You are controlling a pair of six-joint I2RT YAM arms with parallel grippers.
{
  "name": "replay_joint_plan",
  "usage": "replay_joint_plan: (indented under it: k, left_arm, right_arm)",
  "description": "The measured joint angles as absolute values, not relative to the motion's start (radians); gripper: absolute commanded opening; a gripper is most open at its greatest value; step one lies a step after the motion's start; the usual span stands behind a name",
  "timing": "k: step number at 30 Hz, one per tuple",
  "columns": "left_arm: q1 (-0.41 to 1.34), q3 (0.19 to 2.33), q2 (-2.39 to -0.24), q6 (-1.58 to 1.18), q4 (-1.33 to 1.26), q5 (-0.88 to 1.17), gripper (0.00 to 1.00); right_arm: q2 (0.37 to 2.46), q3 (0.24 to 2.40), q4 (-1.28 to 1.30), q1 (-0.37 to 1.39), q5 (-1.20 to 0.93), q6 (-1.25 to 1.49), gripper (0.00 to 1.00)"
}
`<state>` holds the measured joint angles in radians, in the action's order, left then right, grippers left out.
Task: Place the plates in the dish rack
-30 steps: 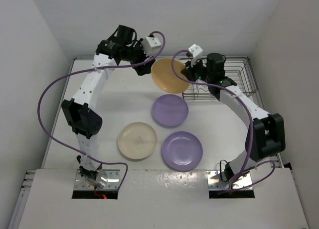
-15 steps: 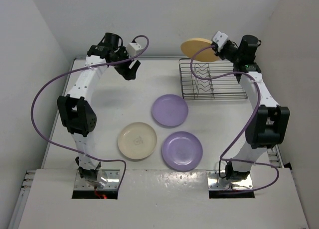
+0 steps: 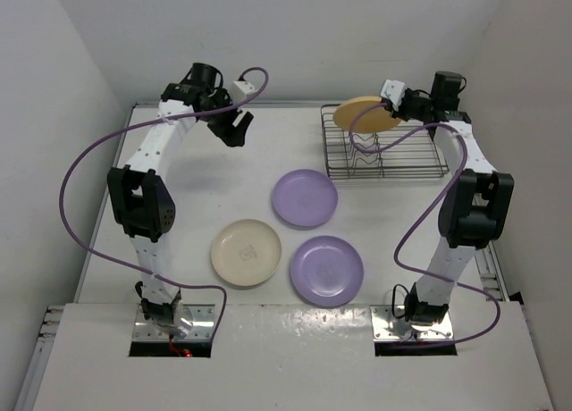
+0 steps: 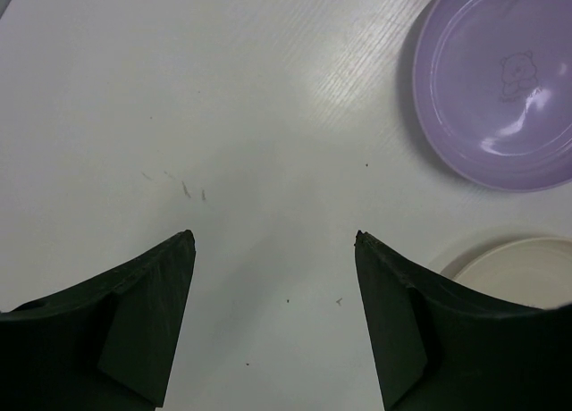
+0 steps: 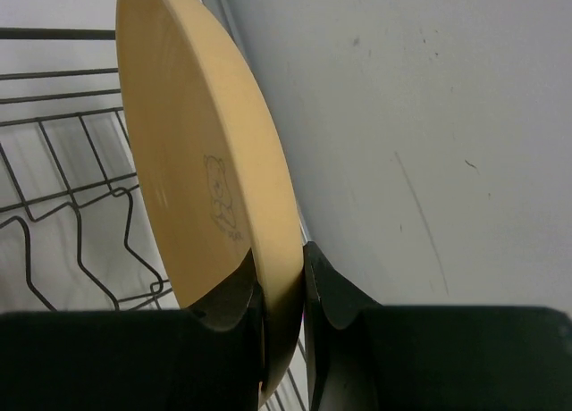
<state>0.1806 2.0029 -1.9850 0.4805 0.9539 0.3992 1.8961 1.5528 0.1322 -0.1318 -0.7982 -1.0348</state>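
Note:
My right gripper lowers the yellow-orange plate (image 3: 366,114) into the back of the rack behind its bent wires next. It then releases the plate's rim, since the plate still hangs above the wires.
My right gripper (image 3: 394,104) is shut on the rim of the yellow-orange plate (image 3: 366,114), holding it tilted above the back left part of the dish rack (image 3: 384,174). The right wrist view shows the plate (image 5: 201,161) edge-on, pinched between both fingers at the gripper (image 5: 282,270), with rack wires (image 5: 80,205) below and the wall close behind. My left gripper (image 3: 235,130) hangs open over bare table at the back left, with nothing in it (image 4: 275,237). Two purple plates (image 3: 305,198) (image 3: 326,270) and a cream plate (image 3: 246,252) lie flat on the table.
White walls close in at the back and on both sides. In the left wrist view a purple plate (image 4: 500,80) lies ahead to the right, and the cream plate's edge (image 4: 518,272) shows beside the right finger. Purple cables loop off both arms.
The right arm carried the yellow-orange plate from beside the rack up over it, then lowered it toward the back wires. The left gripper drew away leftward and opened wider.

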Motion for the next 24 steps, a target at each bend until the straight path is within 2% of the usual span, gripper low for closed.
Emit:
replay_joint_plan:
  k: [12, 13, 14, 16, 19, 22, 24]
  left_arm:
    - [0.167, 1.982, -2.006, 0.477, 0.953, 0.398, 0.77]
    - [0.165, 1.98, -2.006, 0.477, 0.953, 0.398, 0.77]
    - [0.163, 1.978, -2.006, 0.477, 0.953, 0.398, 0.77]
    - [0.159, 1.976, -2.006, 0.477, 0.953, 0.398, 0.77]
    - [0.155, 1.972, -2.007, 0.477, 0.953, 0.398, 0.77]
    - [0.155, 1.96, -2.007, 0.477, 0.947, 0.4, 0.77]
    - [0.155, 1.939, -2.006, 0.477, 0.944, 0.399, 0.77]
  right_arm:
    - [1.957, 1.577, 0.244, -0.109, -0.721, -1.279, 0.01]
    - [1.961, 1.577, 0.248, -0.109, -0.71, -1.293, 0.21]
    - [1.964, 1.576, 0.25, -0.109, -0.706, -1.299, 0.32]
    - [1.965, 1.564, 0.23, -0.109, -0.7, -1.302, 0.41]
    - [1.965, 1.544, 0.165, -0.109, -0.696, -1.273, 0.48]
    - [1.965, 1.502, 0.044, -0.109, -0.69, -1.193, 0.64]
    - [1.965, 1.469, -0.046, -0.108, -0.682, -1.11, 0.67]
